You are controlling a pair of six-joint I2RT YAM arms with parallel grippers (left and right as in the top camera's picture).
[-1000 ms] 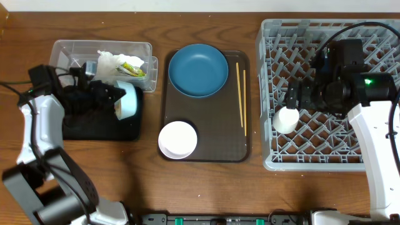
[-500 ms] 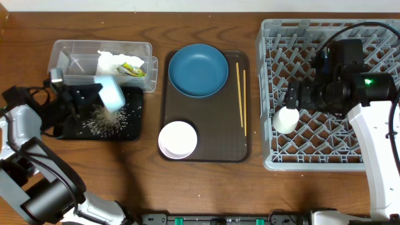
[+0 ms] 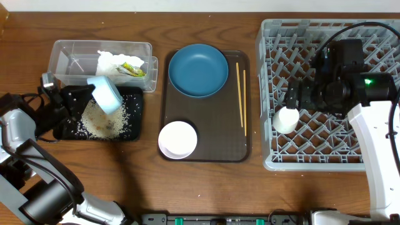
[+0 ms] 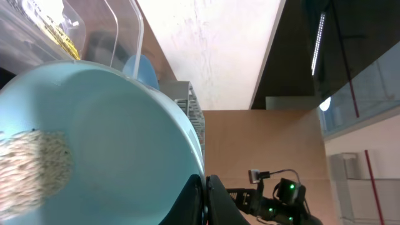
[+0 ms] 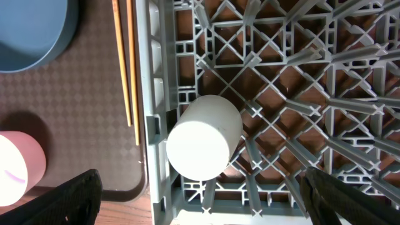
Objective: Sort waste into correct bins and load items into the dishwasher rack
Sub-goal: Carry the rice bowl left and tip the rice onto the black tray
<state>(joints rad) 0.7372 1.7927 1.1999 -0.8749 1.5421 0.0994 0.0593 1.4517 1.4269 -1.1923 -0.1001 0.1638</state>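
The bare patch (image 3: 215,130) beside the white bowl lies to its right in the overhead view, so next my left gripper needs to swing across and down onto it with the bowl level.
My left gripper (image 3: 87,94) is shut on the rim of the light-blue bowl (image 3: 105,94), tipped over the black tray (image 3: 134,125); white rice scraps (image 3: 100,120) lie scattered in the tray. In the left wrist view the bowl (image 4: 106,144) fills the lower left of the frame, some rice (image 4: 31,162) still inside, the fingers (image 4: 205,200) pinching its rim. The clear tub (image 3: 69,53) holds the napkin (image 3: 109,62) and snack wrapper (image 3: 132,69). My right gripper (image 5: 203,200) is open above the small white cup (image 5: 203,140), which lies on its side in the grey rack (image 3: 375,37).
The dark-brown serving tray (image 3: 206,119) holds the dark-blue dish (image 3: 198,70), the white bowl (image 3: 177,139) and the chopsticks (image 3: 240,97). The rack's pegs surround the cup (image 3: 286,119). Bare wood lies in front of the trays.
The left gripper has tilted the light-blue bowl and swung it slightly left and up; rice has spilled and spread wider over the black tray. The right arm has not moved.
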